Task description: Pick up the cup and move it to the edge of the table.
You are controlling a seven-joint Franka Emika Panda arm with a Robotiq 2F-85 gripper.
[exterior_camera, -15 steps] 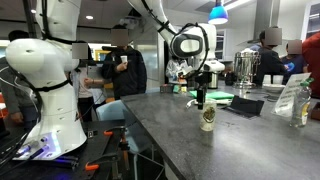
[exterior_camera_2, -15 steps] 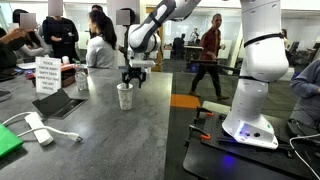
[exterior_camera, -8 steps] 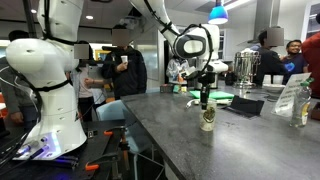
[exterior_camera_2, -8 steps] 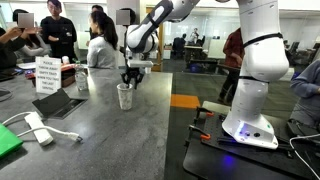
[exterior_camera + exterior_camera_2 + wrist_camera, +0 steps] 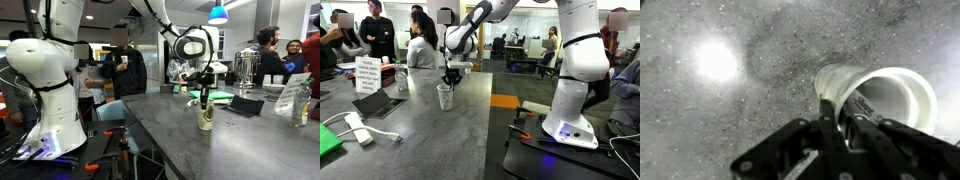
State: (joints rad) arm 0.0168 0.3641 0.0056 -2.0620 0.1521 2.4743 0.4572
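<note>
The cup [image 5: 207, 118] stands well inside the table's edge on the robot side, so my gripper next needs to carry it over to the table by its robot-side edge [image 5: 192, 148] and release the cup's near rim.
The cup [image 5: 207, 118] is a small off-white paper cup with a dark round logo. It stands upright on the dark grey table [image 5: 170, 140], seen in both exterior views. My gripper [image 5: 203, 99] comes straight down onto its top. In the wrist view the cup's open mouth [image 5: 885, 88] lies at the right. My gripper [image 5: 837, 110] is shut on the near wall of the rim, one finger inside and one outside. A dark pen-like thing with lettering [image 5: 864, 106] shows inside the cup. From the other side, the cup [image 5: 445, 97] sits under the gripper [image 5: 449, 83].
Steel urns [image 5: 243, 68] and a green mat stand behind the cup. A printed sign [image 5: 367, 73], a tablet [image 5: 380, 103] and a white adapter with cable [image 5: 358, 128] lie on the table. The table's edge [image 5: 488, 120] runs beside the robot base [image 5: 570, 110]. People stand in the background.
The jaws have gone from wide open to shut on the cup's rim. The arm and the cup have stayed in place.
</note>
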